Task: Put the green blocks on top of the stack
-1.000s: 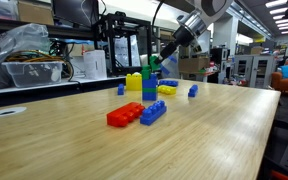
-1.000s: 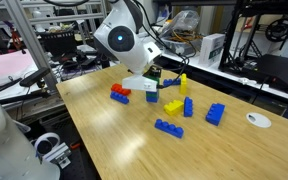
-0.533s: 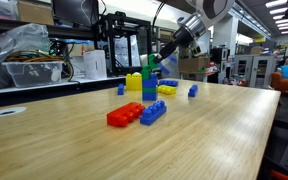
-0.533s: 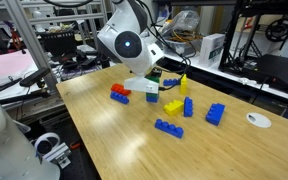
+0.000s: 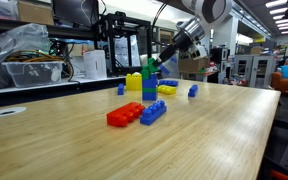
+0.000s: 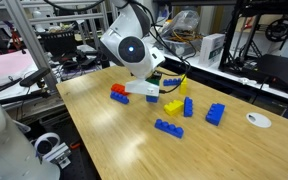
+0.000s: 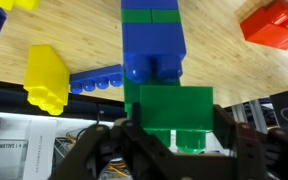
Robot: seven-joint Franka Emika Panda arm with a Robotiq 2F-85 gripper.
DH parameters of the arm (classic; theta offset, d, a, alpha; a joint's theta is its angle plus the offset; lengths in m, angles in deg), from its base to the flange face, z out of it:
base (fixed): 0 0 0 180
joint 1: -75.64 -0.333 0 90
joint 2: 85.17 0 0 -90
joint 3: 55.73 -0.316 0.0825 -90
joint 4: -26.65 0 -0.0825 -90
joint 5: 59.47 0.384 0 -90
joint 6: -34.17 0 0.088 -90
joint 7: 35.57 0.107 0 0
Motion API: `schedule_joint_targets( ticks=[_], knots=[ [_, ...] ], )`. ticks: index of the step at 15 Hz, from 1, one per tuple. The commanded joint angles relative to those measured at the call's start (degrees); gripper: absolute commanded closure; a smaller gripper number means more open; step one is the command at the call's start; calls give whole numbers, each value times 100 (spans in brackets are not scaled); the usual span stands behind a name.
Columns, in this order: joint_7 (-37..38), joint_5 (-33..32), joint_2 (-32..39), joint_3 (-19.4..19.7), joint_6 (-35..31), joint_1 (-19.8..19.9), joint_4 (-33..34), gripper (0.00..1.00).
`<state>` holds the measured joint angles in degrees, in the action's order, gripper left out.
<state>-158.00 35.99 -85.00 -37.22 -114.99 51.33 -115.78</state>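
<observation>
The green block (image 5: 150, 62) sits off-center. Next, my gripper shifts toward the left in the wrist view, lowers the block onto the stack's blue studs, then releases it.
In the wrist view my gripper (image 7: 172, 142) is shut on a wide green block (image 7: 169, 112), one dark finger on each side of it. The block sits against the blue upper end of the stack (image 7: 154, 45), whose blue and green bricks run away from the camera toward the table. In an exterior view the gripper (image 5: 156, 63) holds the green block (image 5: 150, 62) at the top of the stack (image 5: 149, 85). From the opposite side the arm's wrist (image 6: 132, 48) hides the stack and the gripper.
A red brick (image 5: 123, 116) beside a blue one (image 5: 152, 112) lies in front of the stack. A chunky yellow block (image 5: 134, 82), a flat yellow brick (image 5: 166, 89) and blue bricks (image 5: 192, 91) lie around it. A white disc (image 6: 258, 120) lies near the table edge.
The arm's wrist has shifted slightly toward the stack and lower. The green block stays in the grip at the stack's top.
</observation>
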Motion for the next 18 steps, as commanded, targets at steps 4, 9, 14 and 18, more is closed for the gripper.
schedule_joint_targets(
  ticks=[4, 9, 14, 18],
  knots=[
    [-449, 200, 175, 82, 160, 45, 142, 56],
    [-637, 267, 293, 111, 318, 48, 241, 56],
    [-929, 401, 516, -758, 398, 922, 358, 56],
    [-1107, 376, 646, -1259, 448, 1488, 484, 56]
  ],
)
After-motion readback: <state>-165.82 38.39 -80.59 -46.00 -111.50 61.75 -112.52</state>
